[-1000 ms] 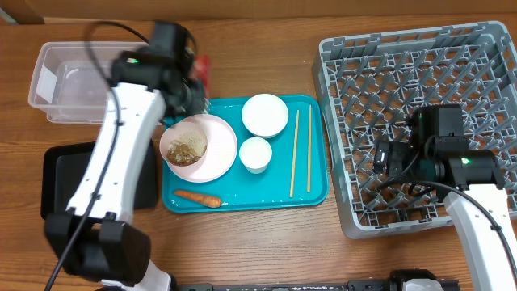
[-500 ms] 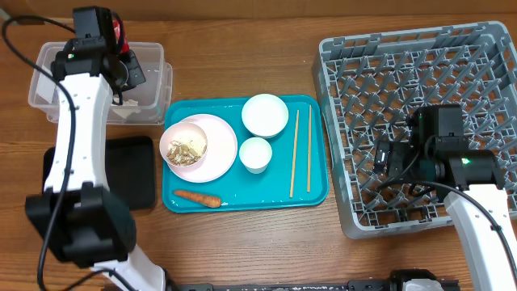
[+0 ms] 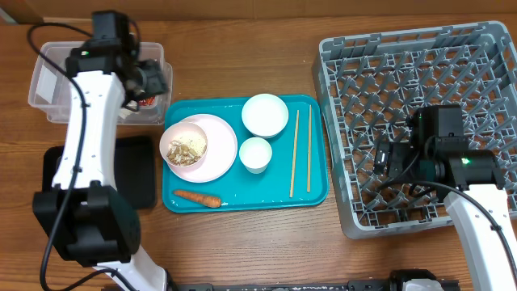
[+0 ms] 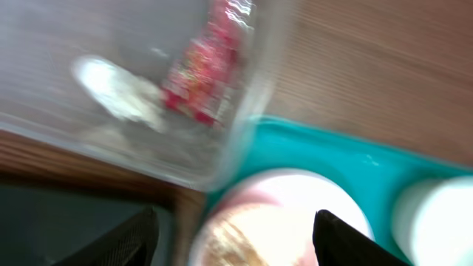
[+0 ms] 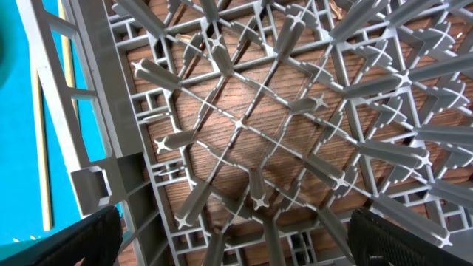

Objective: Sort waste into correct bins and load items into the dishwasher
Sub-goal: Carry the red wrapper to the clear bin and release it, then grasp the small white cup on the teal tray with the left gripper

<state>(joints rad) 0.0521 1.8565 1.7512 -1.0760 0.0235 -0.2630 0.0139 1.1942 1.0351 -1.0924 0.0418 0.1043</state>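
Observation:
I should move my left gripper to the right in the overhead view and down onto the cup's rim beside the plate (image 3: 220, 145) next, because the rack (image 3: 420, 56) is still empty.
My left gripper (image 3: 152, 84) hovers open over the right end of the clear tub (image 3: 50, 74), with nothing between its fingers. In the left wrist view the red wrapper (image 4: 207, 77) and the white tissue (image 4: 118, 97) lie inside the tub (image 4: 247, 125), apart from my open gripper (image 4: 236, 244). On the teal tray, the plate (image 3: 220, 145) carries a pink bowl with food scraps (image 3: 187, 149) in it. The carrot (image 3: 198, 197), cup (image 3: 255, 153) and chopsticks (image 3: 295, 153) lie there too. My right gripper (image 5: 236, 244) hangs open and empty over the grey dish rack (image 3: 420, 56).
The teal tray (image 3: 315, 190) sits mid-table between the tub and the rack. The black tray (image 3: 139, 174) lies at the left front, partly under my left arm. Upright pegs of the rack (image 5: 244, 125) fill the right wrist view.
My left arm swung from the plate's edge to the clear tub carrying the red wrapper. Its jaws then opened and the wrapper now lies in the tub. The right arm stayed still.

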